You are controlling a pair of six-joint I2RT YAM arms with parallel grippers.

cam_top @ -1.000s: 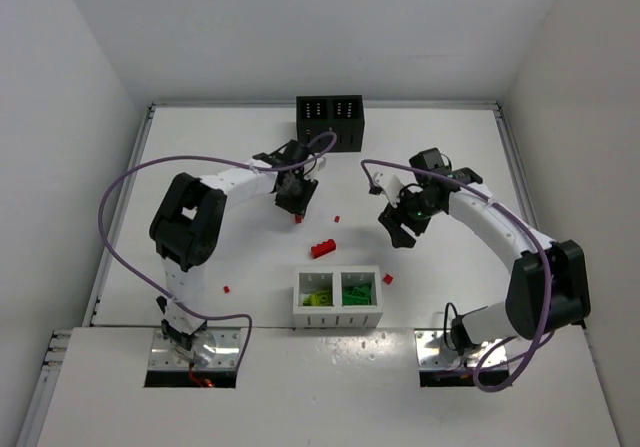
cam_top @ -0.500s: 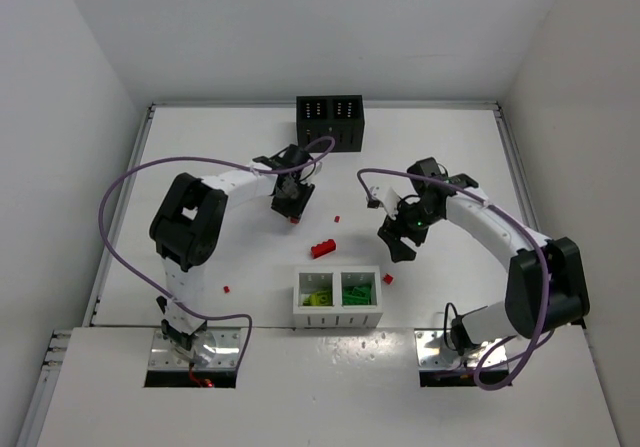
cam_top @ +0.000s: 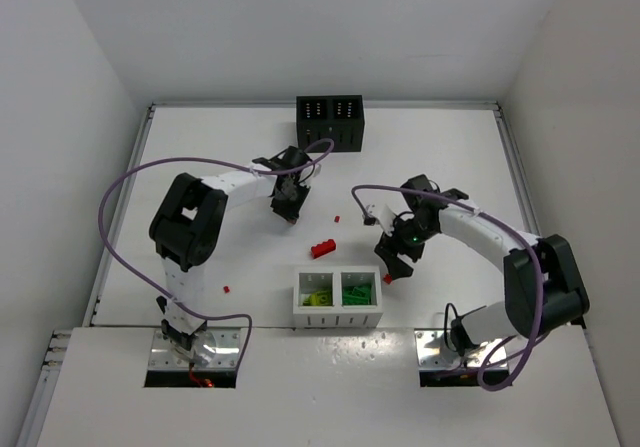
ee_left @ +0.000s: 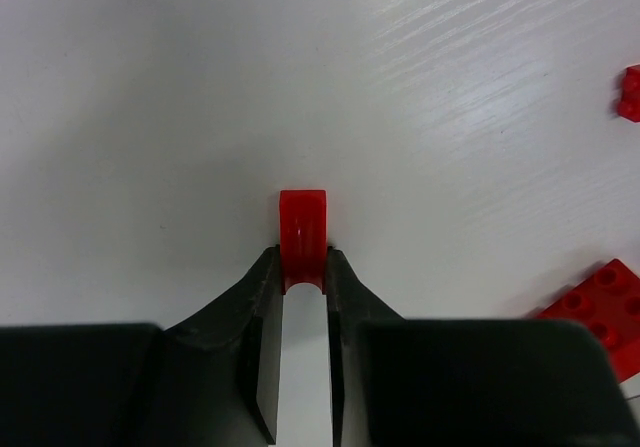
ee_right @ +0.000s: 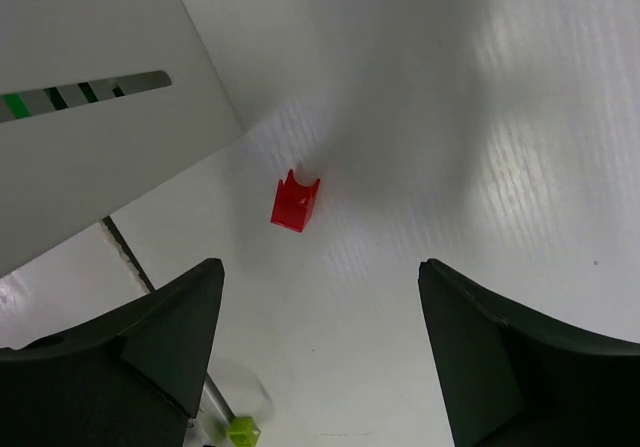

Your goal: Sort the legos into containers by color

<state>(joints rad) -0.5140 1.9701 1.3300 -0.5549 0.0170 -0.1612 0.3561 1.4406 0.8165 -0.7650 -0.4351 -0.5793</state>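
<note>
I will next lower the open fingers of my right gripper around the sides of the small red lego (cam_top: 388,279) (ee_right: 294,205) and close them, because it lies below, beside the side of the white container.
A small red lego (ee_left: 302,229) rests on the table, and my left gripper (ee_left: 302,259) is shut on it, one finger touching each side. From above, that gripper (cam_top: 289,207) is in front of the black container (cam_top: 329,122). My right gripper (ee_right: 320,269) hangs open above another small red lego (ee_right: 295,201), which lies beside the white container's wall (ee_right: 100,117). Seen from the top camera, this gripper (cam_top: 391,258) sits just behind that red lego (cam_top: 387,279). The white container (cam_top: 337,315) holds lime legos on the left and green legos on the right.
A larger red brick (cam_top: 322,249) lies between the arms, also in the left wrist view (ee_left: 600,307). Small red legos lie at the middle (cam_top: 338,217) and near left (cam_top: 227,289). A lime lego (ee_right: 243,430) shows at the right wrist view's bottom edge.
The left jaws have shut on the small red lego. The right arm has swung nearer and leftward, toward the white container's right end, and its jaws have opened wider.
</note>
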